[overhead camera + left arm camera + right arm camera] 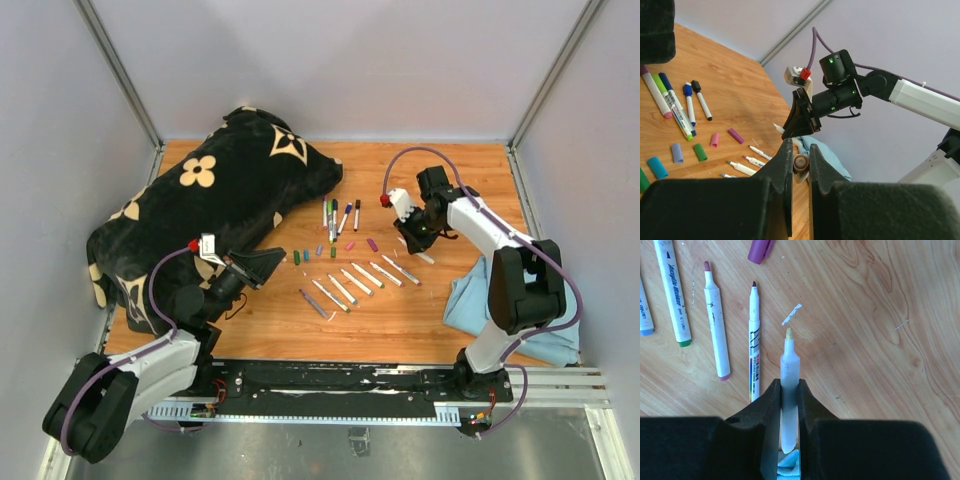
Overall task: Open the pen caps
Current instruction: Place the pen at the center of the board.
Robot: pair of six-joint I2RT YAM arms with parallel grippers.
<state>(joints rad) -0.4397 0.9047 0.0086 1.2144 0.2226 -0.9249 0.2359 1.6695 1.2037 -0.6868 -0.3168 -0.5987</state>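
Observation:
The white marker in my right gripper goes down onto the bare wood beside the end of the uncapped row next, since its cap is already off.
My left gripper (800, 150) is shut on a pale hollow pen cap (801, 162), seen end-on between the fingers and held up off the table. My right gripper (789, 387) is shut on the white barrel of an uncapped marker (788, 365); its yellowish tip points away, just above the wood. The two grippers (262, 267) (415, 238) stand well apart. Loose pen caps lie mid-table: pink (715, 139), purple (735, 135), green (700, 152). Behind them lie capped markers, one with a blue cap (687, 90) and one with a black cap (695, 85).
A row of uncapped markers (360, 280) lies in the middle of the table. A black blanket with beige flowers (220, 190) fills the back left. A light blue cloth (475, 300) lies at the right, beside the right arm's base.

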